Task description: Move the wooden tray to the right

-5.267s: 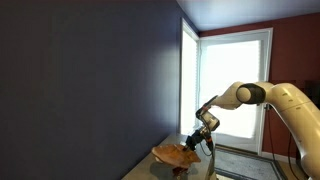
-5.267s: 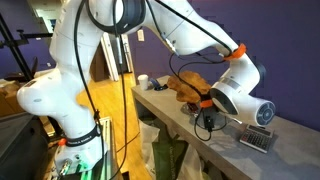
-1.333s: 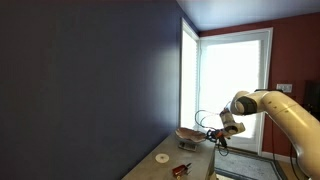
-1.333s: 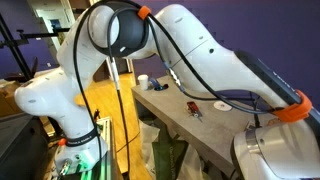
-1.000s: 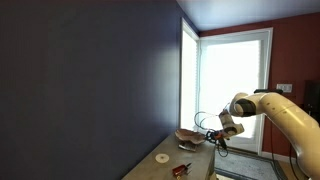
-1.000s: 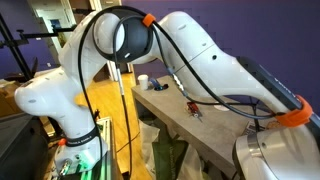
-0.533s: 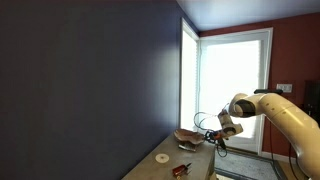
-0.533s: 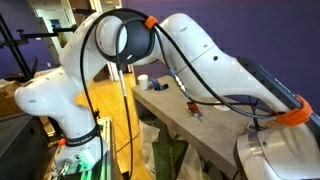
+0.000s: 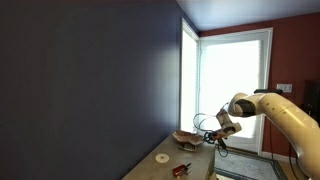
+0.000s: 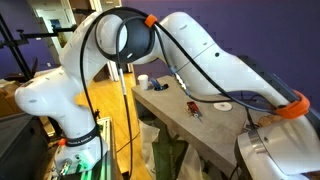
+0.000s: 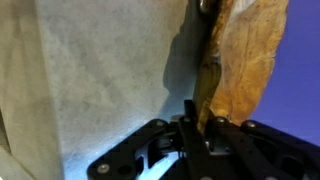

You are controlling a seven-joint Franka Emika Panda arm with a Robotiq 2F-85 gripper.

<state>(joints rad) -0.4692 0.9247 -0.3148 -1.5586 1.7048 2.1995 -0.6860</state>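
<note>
My gripper shifts toward the right in the wrist view and releases the tray (image 9: pixel 186 137) on the table's far end next, because a dark object crowds the tray's rim.
The wooden tray (image 9: pixel 186 137) is orange-brown and sits low over the far end of the grey table (image 9: pixel 168 165). My gripper (image 9: pixel 208 137) is at its right rim. In the wrist view the tray (image 11: pixel 245 55) fills the upper right, and my gripper (image 11: pixel 197 110) is shut on its rim, one finger on each side. In an exterior view my arm (image 10: pixel 215 60) hides the tray and the gripper.
A small white disc (image 9: pixel 161 157) and a small dark reddish object (image 9: pixel 181 169) lie on the table nearer the camera. In an exterior view the reddish object (image 10: pixel 192 108) and a white cup (image 10: pixel 143 81) stand on the table; a purple wall is behind.
The tray, held by my gripper, has travelled from the near part of the table to the far end, uncovering the disc and the reddish object. In the last second it has sunk slightly.
</note>
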